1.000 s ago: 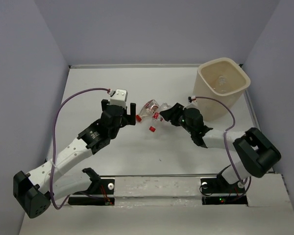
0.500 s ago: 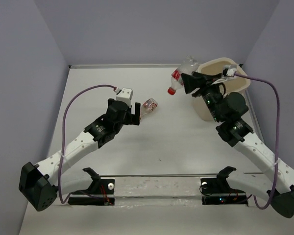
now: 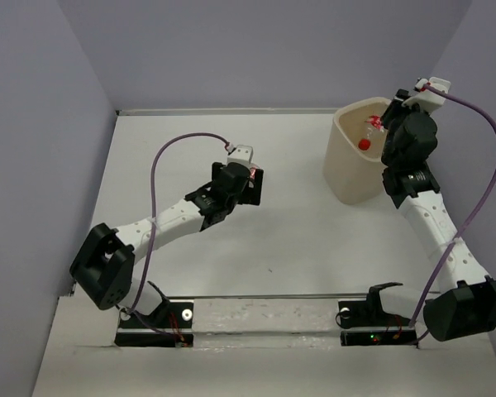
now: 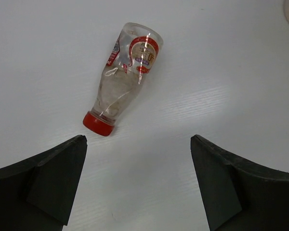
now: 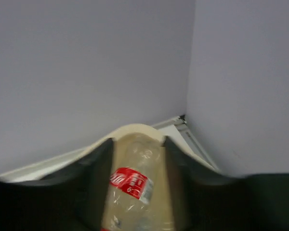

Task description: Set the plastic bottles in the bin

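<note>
The bottle lies slanted below my left gripper's fingers, so next I will lower and turn that gripper to set its fingers on both sides of the bottle's narrow part (image 4: 111,97) behind the red cap.
A clear plastic bottle (image 4: 127,79) with a red cap and a red-white label lies on the white table, cap towards my left gripper (image 4: 138,139). That gripper is open and empty, just short of the cap. In the top view the left gripper (image 3: 252,184) hides this bottle. My right gripper (image 3: 383,132) is held over the beige bin (image 3: 345,178) and is opening around a second red-capped bottle (image 3: 365,141), which hangs cap-down inside the rim. In the right wrist view this bottle (image 5: 135,185) sits between the fingers, with the bin rim (image 5: 135,128) behind it.
The bin stands at the table's far right corner, close to the right and back walls. Purple cables loop above both arms. The arm bases sit on a rail (image 3: 264,318) at the near edge.
My right gripper has carried its bottle from beside the bin's left rim to over the opening. My left gripper has moved right over the bottle lying on the table.
</note>
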Robot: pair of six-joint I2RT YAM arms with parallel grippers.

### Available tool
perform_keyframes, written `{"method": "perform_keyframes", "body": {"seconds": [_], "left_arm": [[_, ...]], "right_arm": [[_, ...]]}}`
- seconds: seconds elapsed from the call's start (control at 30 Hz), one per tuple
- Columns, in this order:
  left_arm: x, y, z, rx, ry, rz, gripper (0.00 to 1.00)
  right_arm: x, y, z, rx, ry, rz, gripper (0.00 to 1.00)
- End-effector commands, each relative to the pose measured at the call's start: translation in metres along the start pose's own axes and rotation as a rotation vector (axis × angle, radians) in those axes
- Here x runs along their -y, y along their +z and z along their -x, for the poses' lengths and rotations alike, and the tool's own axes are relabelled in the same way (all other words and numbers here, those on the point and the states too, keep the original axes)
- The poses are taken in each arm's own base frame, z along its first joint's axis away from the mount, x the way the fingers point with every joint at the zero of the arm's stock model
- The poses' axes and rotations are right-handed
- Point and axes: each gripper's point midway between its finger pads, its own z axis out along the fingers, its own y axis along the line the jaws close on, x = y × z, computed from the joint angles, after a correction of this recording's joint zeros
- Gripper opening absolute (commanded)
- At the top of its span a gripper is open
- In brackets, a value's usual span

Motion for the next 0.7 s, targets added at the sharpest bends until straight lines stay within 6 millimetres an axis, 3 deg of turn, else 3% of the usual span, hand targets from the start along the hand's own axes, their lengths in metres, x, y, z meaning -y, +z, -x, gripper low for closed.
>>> {"method": "perform_keyframes", "body": {"seconds": [0.0, 0.03, 0.1, 0.23, 0.37, 0.53, 0.63, 0.67], "left_arm": [[0.006, 0.024, 0.028, 0.091, 0.092, 0.026, 0.99], [0.007, 0.029, 0.026, 0.089, 0.108, 0.032, 0.99], [0.008, 0.044, 0.018, 0.060, 0.157, 0.043, 0.99], [0.013, 0.066, 0.004, 0.030, 0.197, 0.041, 0.99], [0.005, 0.089, -0.010, -0.004, 0.244, 0.104, 0.99], [-0.002, 0.108, -0.031, -0.052, 0.257, 0.125, 0.98], [-0.001, 0.114, -0.042, -0.070, 0.261, 0.118, 0.91], [-0.001, 0.116, -0.045, -0.076, 0.263, 0.116, 0.83]], "right_arm": [[0.017, -0.008, 0.003, 0.000, 0.037, -0.037, 0.81], [0.017, -0.008, 0.000, -0.019, 0.027, -0.038, 0.90], [0.012, -0.011, -0.003, -0.057, 0.055, -0.014, 0.97], [-0.014, -0.029, 0.008, -0.061, 0.157, 0.160, 0.96], [-0.044, -0.054, 0.014, -0.075, 0.241, 0.367, 0.95], [-0.057, -0.068, 0.016, -0.092, 0.279, 0.458, 0.92], [-0.078, -0.084, 0.015, -0.124, 0.334, 0.578, 0.91], [-0.085, -0.090, 0.013, -0.140, 0.358, 0.609, 0.90]]}}
